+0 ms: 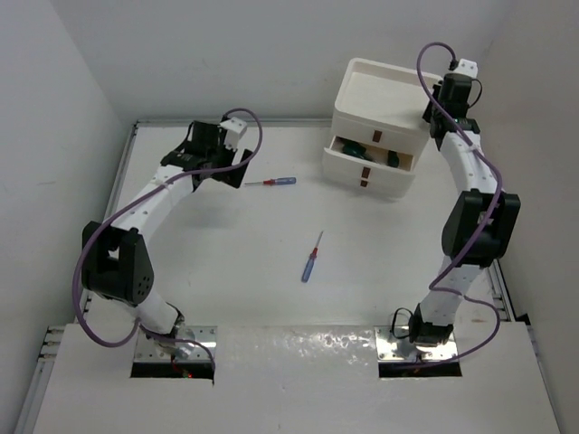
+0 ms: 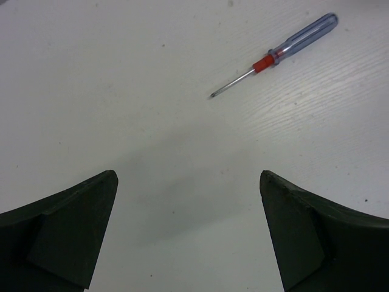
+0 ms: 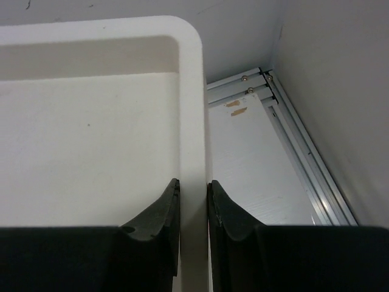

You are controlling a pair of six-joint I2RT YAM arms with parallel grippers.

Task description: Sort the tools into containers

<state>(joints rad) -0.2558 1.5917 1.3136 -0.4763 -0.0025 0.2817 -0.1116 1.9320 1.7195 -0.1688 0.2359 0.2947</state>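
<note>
I need to pull the tray's side rim [image 1: 429, 125] [image 3: 193, 182] in my right gripper back toward my base next and let go of it, because the drawer stack is close to the back wall.
The containers, a white stack of drawers [image 1: 355, 120], stand at the back right. The middle drawer [image 1: 336, 159] is pulled out, with dark-green-handled tools [image 1: 355, 150] inside. My right gripper [image 1: 441, 116] is shut on the right rim of the tray-like top [image 3: 191, 109], one finger inside the tray and one outside [image 3: 193, 185]. A thin blue-and-red screwdriver [image 1: 271, 182] lies on the table just right of my left gripper [image 1: 233, 170]. In the left wrist view that screwdriver [image 2: 285, 48] lies ahead and to the right of the open, empty left gripper [image 2: 188, 182]. Another blue-and-red screwdriver [image 1: 312, 257] lies mid-table.
Aluminium frame rails [image 3: 292, 140] run along the table's right edge beside the drawer stack, close to the white side wall [image 3: 340, 73]. White walls also enclose the table on the left and at the back.
</note>
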